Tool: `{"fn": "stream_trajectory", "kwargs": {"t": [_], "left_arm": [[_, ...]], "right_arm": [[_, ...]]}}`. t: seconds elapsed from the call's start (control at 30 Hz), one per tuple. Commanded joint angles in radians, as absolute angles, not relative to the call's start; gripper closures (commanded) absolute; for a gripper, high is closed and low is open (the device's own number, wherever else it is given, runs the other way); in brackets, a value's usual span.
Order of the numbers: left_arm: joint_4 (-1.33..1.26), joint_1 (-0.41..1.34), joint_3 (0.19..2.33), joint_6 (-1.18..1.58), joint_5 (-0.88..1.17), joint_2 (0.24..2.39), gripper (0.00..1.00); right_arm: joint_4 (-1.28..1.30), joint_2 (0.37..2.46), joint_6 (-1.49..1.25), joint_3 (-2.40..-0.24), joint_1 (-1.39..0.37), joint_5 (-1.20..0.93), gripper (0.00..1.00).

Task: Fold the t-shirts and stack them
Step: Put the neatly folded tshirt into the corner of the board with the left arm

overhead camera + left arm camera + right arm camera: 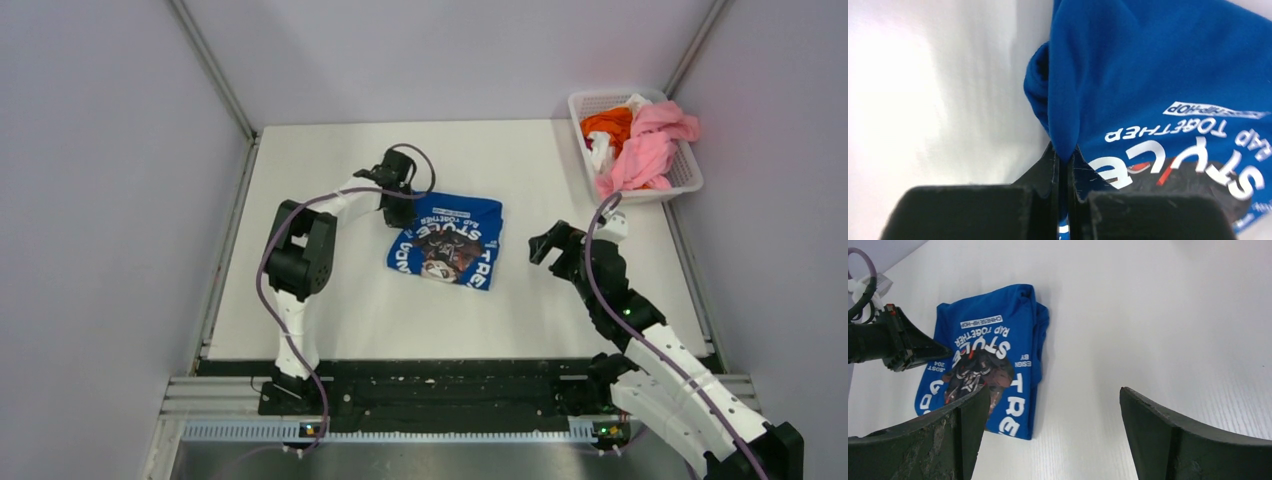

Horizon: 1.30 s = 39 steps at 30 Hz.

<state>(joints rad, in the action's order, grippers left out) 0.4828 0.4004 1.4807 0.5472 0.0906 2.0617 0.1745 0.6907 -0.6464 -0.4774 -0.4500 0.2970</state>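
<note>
My left gripper moves outward and to the left in the top view with the shirt onto the table's bare back corner (298, 160) next and releases, clearing the table's middle.
A royal blue t-shirt (447, 243) with white lettering and a dark picture lies folded in the middle of the table. My left gripper (400, 195) is at the middle of its left edge, shut on a pinched fold of the blue cloth (1064, 145). My right gripper (545, 247) is open and empty, a little above the table to the right of the shirt. In the right wrist view the shirt (990, 355) lies ahead and left of my fingers (1158, 435). Pink (650, 140), orange (607, 123) and white tees sit bunched in the basket.
A white lattice basket (690, 175) stands at the table's back right corner. Grey walls close the table at left, back and right. A black rail runs along the near edge (450, 385).
</note>
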Motion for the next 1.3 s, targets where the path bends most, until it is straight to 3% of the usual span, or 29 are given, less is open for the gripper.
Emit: {"fn": "stream_trajectory", "kwargs": {"t": [0.0,0.27,0.5,0.7,0.97,1.0,1.03,1.07,1.13,1.17,1.27], "left_arm": [[0.667,0.384,1.632,0.492,-0.332,2.102,1.0],[0.65,0.243,1.817,0.307,-0.594,2.16,1.0],[0.558,0.094,1.997,0.123,-0.706,2.274,1.0],[0.597,-0.024,2.261,0.109,-0.66,2.429,1.0],[0.502,-0.111,2.335,0.113,-0.594,2.482,1.0],[0.493,-0.119,2.344,0.115,-0.589,2.483,0.95],[0.481,-0.125,2.353,0.113,-0.58,2.481,0.83],[0.469,-0.13,2.364,0.108,-0.574,2.478,0.55],[0.455,-0.13,2.396,0.085,-0.555,2.464,0.14],[0.46,-0.128,2.413,0.081,-0.549,2.451,0.03],[0.496,-0.123,2.403,0.123,-0.495,2.369,0.01]], "right_arm": [[0.18,0.683,-0.626,-0.476,-0.457,0.377,0.01],[0.185,0.713,-0.62,-0.475,-0.458,0.467,0.01],[0.201,0.711,-0.611,-0.47,-0.457,0.574,0.01],[0.199,0.694,-0.623,-0.443,-0.456,0.625,0.01],[0.19,0.693,-0.612,-0.436,-0.457,0.657,0.01],[0.188,0.695,-0.611,-0.436,-0.457,0.655,0.01],[0.186,0.697,-0.61,-0.435,-0.458,0.654,0.01],[0.184,0.699,-0.611,-0.435,-0.456,0.651,0.01],[0.182,0.708,-0.61,-0.438,-0.456,0.645,0.01],[0.182,0.71,-0.61,-0.438,-0.457,0.642,0.01],[0.172,0.717,-0.61,-0.439,-0.456,0.619,0.01]]}}
